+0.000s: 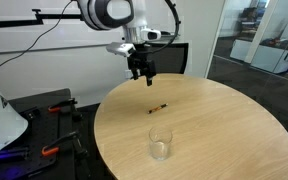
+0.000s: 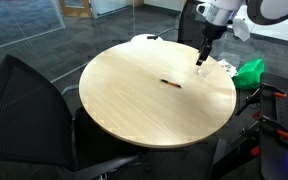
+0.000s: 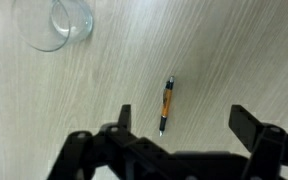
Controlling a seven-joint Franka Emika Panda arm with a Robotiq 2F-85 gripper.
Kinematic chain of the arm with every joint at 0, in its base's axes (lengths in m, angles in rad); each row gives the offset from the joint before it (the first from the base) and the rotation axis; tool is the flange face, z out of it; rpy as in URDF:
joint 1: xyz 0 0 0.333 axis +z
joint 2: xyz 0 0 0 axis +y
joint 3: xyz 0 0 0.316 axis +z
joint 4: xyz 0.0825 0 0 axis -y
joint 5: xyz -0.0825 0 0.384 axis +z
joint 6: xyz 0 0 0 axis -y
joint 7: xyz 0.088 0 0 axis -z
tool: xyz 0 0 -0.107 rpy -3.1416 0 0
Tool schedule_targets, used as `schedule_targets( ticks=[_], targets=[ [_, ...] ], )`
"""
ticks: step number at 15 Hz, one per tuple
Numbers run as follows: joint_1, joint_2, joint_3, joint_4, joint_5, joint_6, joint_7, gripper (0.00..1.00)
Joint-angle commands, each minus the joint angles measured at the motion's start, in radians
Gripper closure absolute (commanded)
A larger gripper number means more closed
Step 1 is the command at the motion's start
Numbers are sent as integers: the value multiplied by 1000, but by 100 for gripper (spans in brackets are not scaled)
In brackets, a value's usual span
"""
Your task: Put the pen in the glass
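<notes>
My gripper is above and inward of the pen's orange middle [image 1: 157, 108] [image 3: 166, 106], and the pen points into the finger gap. My gripper will next come down and outward to the pen's far end, where the orange meets the dark tip, unturned.
The pen [image 1: 158, 107] is a short dark stick with an orange middle. It lies flat on the round wooden table [image 1: 224, 125] and also shows in an exterior view [image 2: 170, 84]. The glass [image 1: 161, 143] is clear and stands upright and empty near the table edge, apart from the pen. My gripper [image 1: 144, 74] hangs above the table, beyond the pen from the glass, and shows in both exterior views [image 2: 201, 62]. In the wrist view the gripper [image 3: 184, 125] is open and empty. There the pen [image 3: 167, 104] lies just ahead of the fingers and the glass [image 3: 56, 22] is at the top left.
A black mesh chair [image 2: 24, 100] stands close to the table edge. Another dark chair [image 1: 176, 55] stands behind the table. A green object [image 2: 250, 70] sits off the table by the robot. Clamps and cables [image 1: 54, 110] lie beside the table.
</notes>
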Motion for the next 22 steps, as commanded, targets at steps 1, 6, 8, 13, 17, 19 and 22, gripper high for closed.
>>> schedule_targets(
  ticks=[1, 6, 8, 13, 17, 19, 22],
  targets=[
    [-10, 142, 19, 86, 59, 66, -1, 0],
    [-3, 298, 17, 204, 66, 117, -2, 0],
    [0, 357, 15, 260, 62, 112, -3, 0],
    [-10, 498, 24, 390, 68, 100, -17, 0],
    [-8, 582, 25, 465, 66, 92, -18, 2],
    [-6, 612, 26, 495, 66, 88, -18, 11],
    [-8, 643, 32, 531, 67, 82, -21, 14]
  ],
)
